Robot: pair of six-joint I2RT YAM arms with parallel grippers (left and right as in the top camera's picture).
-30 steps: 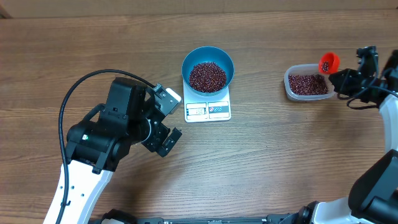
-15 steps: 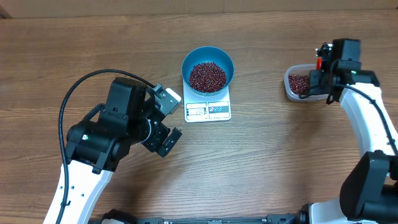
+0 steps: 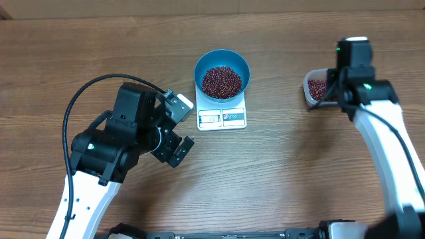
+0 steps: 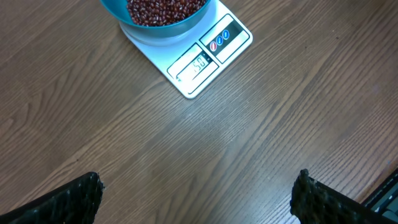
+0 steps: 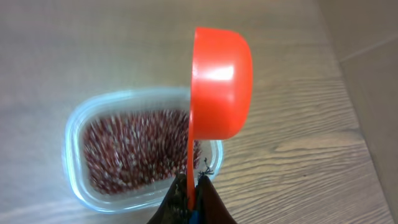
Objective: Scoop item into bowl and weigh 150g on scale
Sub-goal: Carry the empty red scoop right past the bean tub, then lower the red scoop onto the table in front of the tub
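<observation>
The display shows the target weight, so my right gripper needs to turn back from the tub (image 5: 76,134) toward the scale (image 3: 223,118) and then lower the scoop onto the wood.
The blue bowl (image 3: 200,66) stands on the white scale (image 3: 223,118) and holds a heap of red-brown beans (image 3: 222,81). My left gripper (image 3: 185,127) hangs open just left of the scale, and in the left wrist view its fingertips (image 4: 87,192) stand wide apart over bare wood, with the bowl (image 4: 118,9) and scale (image 4: 200,61) ahead. My right gripper (image 5: 192,184) is shut on the handle of an orange scoop (image 5: 221,81). The scoop is turned on its side above a clear tub (image 5: 76,134) of beans (image 5: 134,152). In the overhead view my right wrist hides the scoop.
The clear tub (image 3: 313,88) sits at the right of the table, partly under my right arm. A black cable (image 3: 80,99) loops from my left arm over the wood. The table's far edge runs along the top of the overhead view.
My right arm has swung in from the far right to above the tub, and the scoop has rolled from upright onto its side. The left arm has not moved.
</observation>
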